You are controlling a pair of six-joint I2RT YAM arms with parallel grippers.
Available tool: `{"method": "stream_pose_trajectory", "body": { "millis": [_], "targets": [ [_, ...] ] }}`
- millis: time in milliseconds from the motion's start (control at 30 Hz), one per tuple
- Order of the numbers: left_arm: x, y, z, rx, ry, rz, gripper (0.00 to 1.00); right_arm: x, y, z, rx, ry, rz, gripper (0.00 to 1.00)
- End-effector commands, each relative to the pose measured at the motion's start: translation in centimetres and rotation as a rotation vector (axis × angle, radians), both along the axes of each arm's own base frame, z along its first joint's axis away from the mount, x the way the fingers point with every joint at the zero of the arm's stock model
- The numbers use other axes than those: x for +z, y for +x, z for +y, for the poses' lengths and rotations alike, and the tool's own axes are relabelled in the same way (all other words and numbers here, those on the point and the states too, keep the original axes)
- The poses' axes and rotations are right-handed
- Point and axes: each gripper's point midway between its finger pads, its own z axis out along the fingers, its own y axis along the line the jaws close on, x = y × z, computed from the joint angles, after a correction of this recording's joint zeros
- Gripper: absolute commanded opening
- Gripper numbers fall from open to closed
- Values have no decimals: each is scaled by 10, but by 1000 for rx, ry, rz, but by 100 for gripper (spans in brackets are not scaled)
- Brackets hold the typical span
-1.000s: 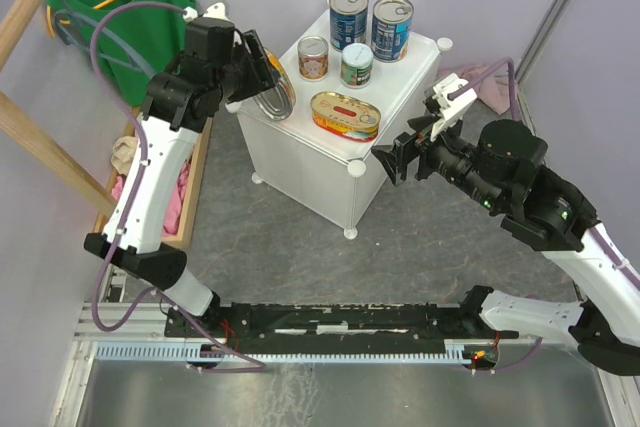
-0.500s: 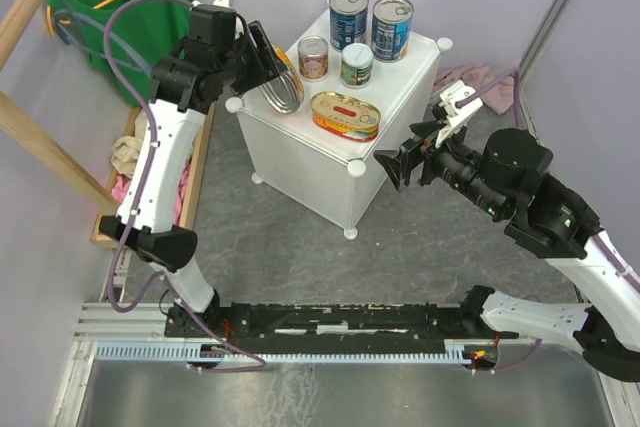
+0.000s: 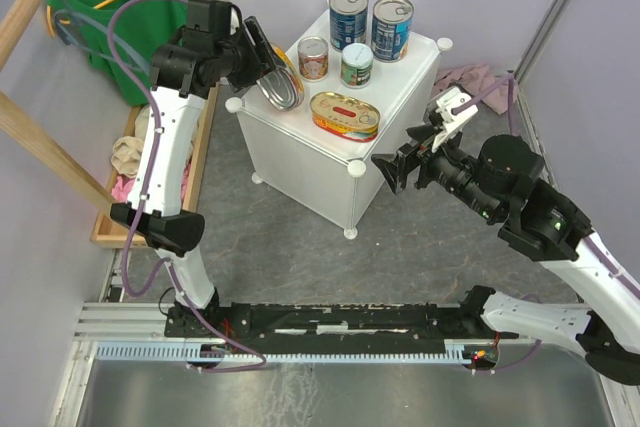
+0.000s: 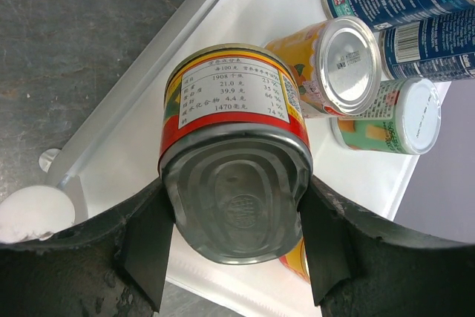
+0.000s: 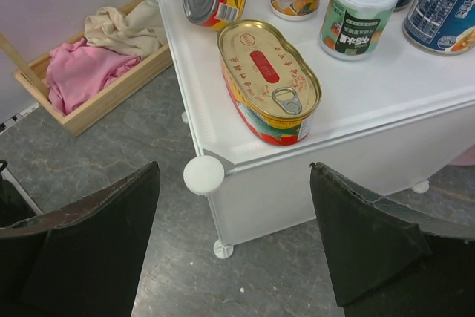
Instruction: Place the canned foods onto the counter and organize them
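Observation:
The left gripper will move down and toward the flat tin, then let go of the tin it is holding on the empty counter beside the flat tin.
My left gripper (image 3: pixel 268 69) is shut on a flat oval red-yellow tin (image 3: pixel 279 79), held on edge over the left part of the white counter (image 3: pixel 400 87). In the left wrist view the tin (image 4: pixel 236 176) sits between my fingers. On the counter stand two tall blue cans (image 3: pixel 348 15) (image 3: pixel 391 27), an orange-red small can (image 3: pixel 313 57), a green-white small can (image 3: pixel 356 64) and a second oval tin (image 3: pixel 345 114) lying flat. My right gripper (image 3: pixel 392 169) is open and empty, off the counter's front right corner; the flat tin (image 5: pixel 269 79) lies ahead of it.
A wooden clothes rack (image 3: pixel 40 152) with a green shirt (image 3: pixel 125 7) stands at the left. A wooden tray (image 5: pixel 89 105) with pink and beige cloths sits on the floor left of the counter. A pink cloth (image 3: pixel 480 87) lies at the right.
My left gripper has carried the oval tin slightly down and right, over the counter's left edge. My right gripper has drifted slightly, staying open by the front right corner.

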Motion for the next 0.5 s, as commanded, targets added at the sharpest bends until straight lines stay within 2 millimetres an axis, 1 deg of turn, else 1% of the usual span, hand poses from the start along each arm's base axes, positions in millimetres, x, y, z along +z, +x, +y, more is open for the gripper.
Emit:
{"method": "stream_pose_trajectory", "body": {
  "millis": [0,233,467],
  "targets": [
    [-18,-16,-2,-35,8,103,10,22,-3,1,14,82,-55,90],
    [-35,-13,1,-37,51,142,22,12,0,5,13,75,-41,90],
    [-52,-10,1,-49,80,182,33,13,1,4,4,79,-45,90]
  ]
}}
